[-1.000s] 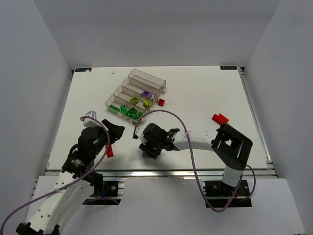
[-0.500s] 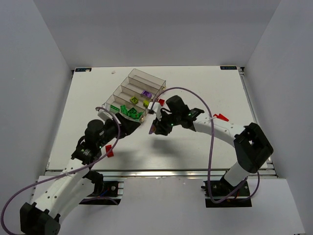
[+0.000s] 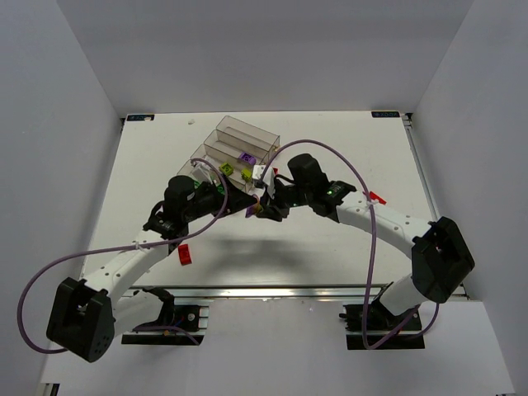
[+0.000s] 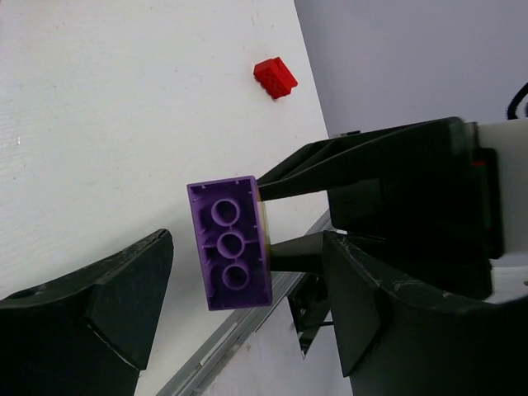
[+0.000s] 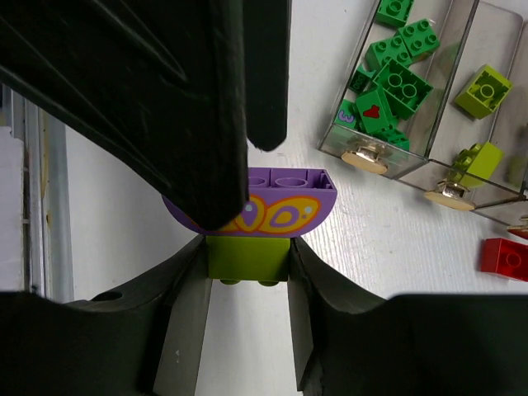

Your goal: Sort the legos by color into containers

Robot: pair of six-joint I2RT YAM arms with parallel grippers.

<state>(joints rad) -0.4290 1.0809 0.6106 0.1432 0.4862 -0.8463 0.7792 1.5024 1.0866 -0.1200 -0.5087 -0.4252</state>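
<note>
My right gripper needs to carry the lime-yellow lego point(image 5: 247, 258) outward over that bin's near end point(image 5: 452, 139) next and let go of it, since the bin holding matching lime legos lies outward.
My right gripper point(image 5: 247, 264) is shut on a lime-yellow lego point(image 5: 247, 258) that has a purple lego point(image 5: 285, 206) with a butterfly print stuck to it. It holds the pair above the table, just in front of the containers point(image 3: 235, 157). My left gripper point(image 4: 245, 272) is open, with one jaw on each side of the purple lego point(image 4: 231, 243) and not touching it. In the top view the two grippers, left point(image 3: 238, 205) and right point(image 3: 264, 206), meet tip to tip at the purple lego point(image 3: 250, 211). The near bins hold green legos point(image 5: 388, 82) and lime legos point(image 5: 483, 91).
Red legos lie loose on the table: one near the left arm point(image 3: 185, 254), one at the right point(image 3: 373, 198) and one beside the tray point(image 5: 505, 257). A red lego point(image 4: 275, 78) also shows in the left wrist view. The tray's corner is close to both grippers.
The left arm has swung up and right until its open jaws straddle the purple lego. The right gripper has carried the joined legos slightly right and further from the near edge, towards the tray.
</note>
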